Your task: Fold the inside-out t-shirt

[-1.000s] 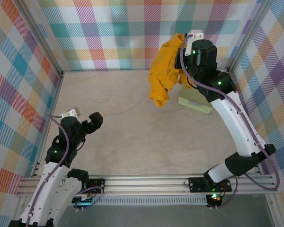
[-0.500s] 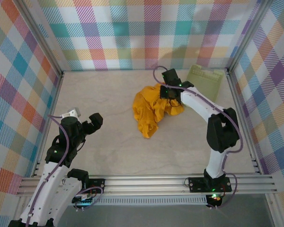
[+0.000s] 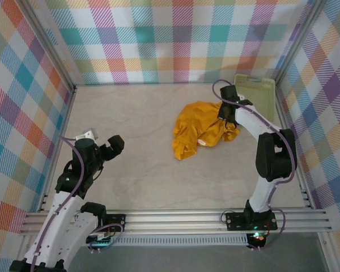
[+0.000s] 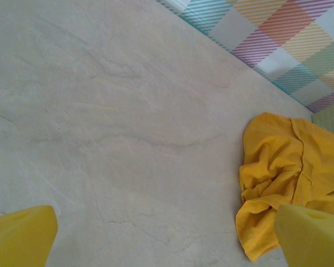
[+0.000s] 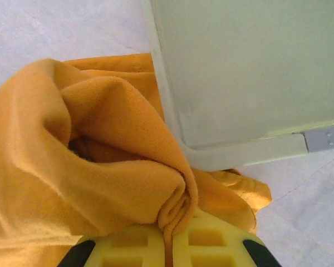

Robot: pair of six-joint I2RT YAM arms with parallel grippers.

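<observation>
My right gripper is already pinching the opposite edge of the heap, so my left gripper should next move across the bare tabletop and go down onto the t-shirt's near corner.
The inside-out t-shirt [image 3: 201, 131] lies crumpled in a mustard-yellow heap on the table, right of centre. My right gripper [image 3: 227, 111] is low at the heap's right edge, shut on a bunched fold of the t-shirt [image 5: 100, 161] that is pinched between its yellow pads [image 5: 211, 245]. My left gripper [image 3: 109, 145] hovers open near the left front of the table, well clear of the cloth. In the left wrist view its yellow fingertips [image 4: 19, 236] frame bare tabletop, with the t-shirt [image 4: 286, 172] at the right.
A pale green plastic basket [image 3: 258, 96] stands upright in the back right corner, just behind my right gripper; its side [image 5: 250, 72] looms close in the right wrist view. Plaid walls [image 3: 158, 39] enclose the table. Bare tabletop [image 3: 141, 164] stretches between the arms.
My right gripper has brought the t-shirt down from high in the air onto the table, then dragged it rightward toward the basket. The basket has slid into the corner. The left arm stayed put.
</observation>
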